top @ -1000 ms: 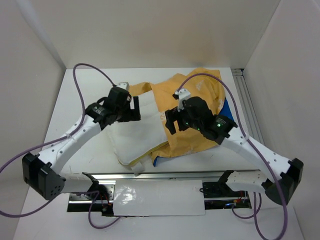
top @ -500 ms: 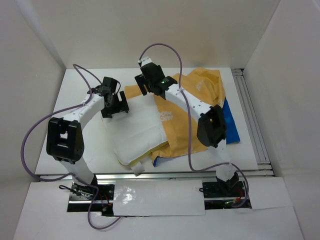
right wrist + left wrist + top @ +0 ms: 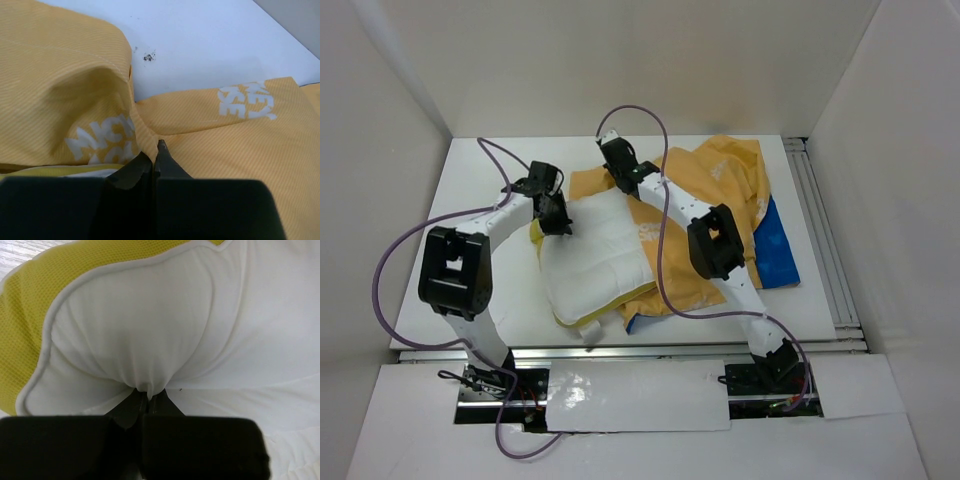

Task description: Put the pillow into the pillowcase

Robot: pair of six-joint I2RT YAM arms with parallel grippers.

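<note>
The pillow's yellow-trimmed corner is still outside the orange pillowcase, so next my left gripper should lift the pinched fold toward my right gripper and then open.
The white pillow lies at mid-table, its right side against the orange pillowcase, whose blue side shows at the right. My left gripper is at the pillow's far left corner. In the left wrist view it is shut on a pinched fold of the white pillow, with yellow trim to the left. My right gripper sits at the pillowcase's far left edge. In the right wrist view it is shut on a ridge of orange pillowcase fabric.
White enclosure walls stand close on three sides. A metal rail runs along the table's right edge. Purple cables loop above both arms. A white sheet covers the front between the arm bases.
Both grippers have gone from open to shut, the left on the pillow's corner, the right on the pillowcase's edge. The pillow's far left corner is now bunched inward.
</note>
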